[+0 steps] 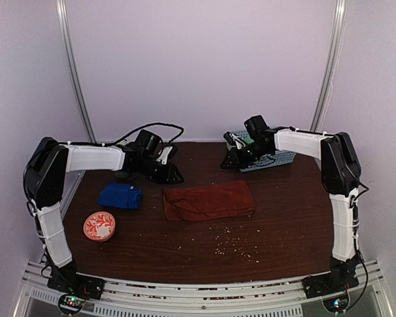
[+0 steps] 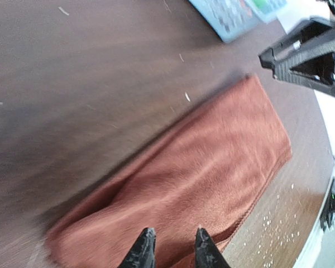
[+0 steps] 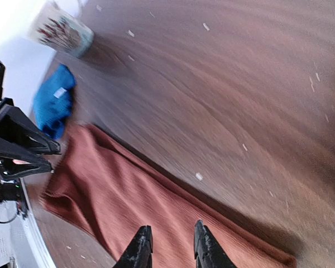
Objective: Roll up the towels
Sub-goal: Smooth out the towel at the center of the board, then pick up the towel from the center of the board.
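The brown towel's basket-side end (image 1: 249, 197) is below my right gripper and to its right in the top view, and the gripper's fingers hover short of it. I should lower my right gripper that way.
The rust-brown towel (image 1: 208, 201) lies flat and slightly wrinkled at the table's centre; it also shows in the left wrist view (image 2: 201, 178) and in the right wrist view (image 3: 134, 195). The royal blue towel (image 1: 121, 196) sits bunched into a stubby lump to its left, and is seen in the right wrist view (image 3: 53, 103). My left gripper (image 1: 173, 175) (image 2: 173, 237) is open and empty, hovering over the brown towel's far left end. My right gripper (image 1: 228, 162) (image 3: 170, 230) is open and empty above the towel's far right part.
An orange-and-white bowl (image 1: 99, 226) stands at the front left. A light blue basket (image 1: 280, 159) at the back right holds a green rolled towel (image 1: 249, 140). Pale crumbs (image 1: 228, 241) dot the table in front of the brown towel.
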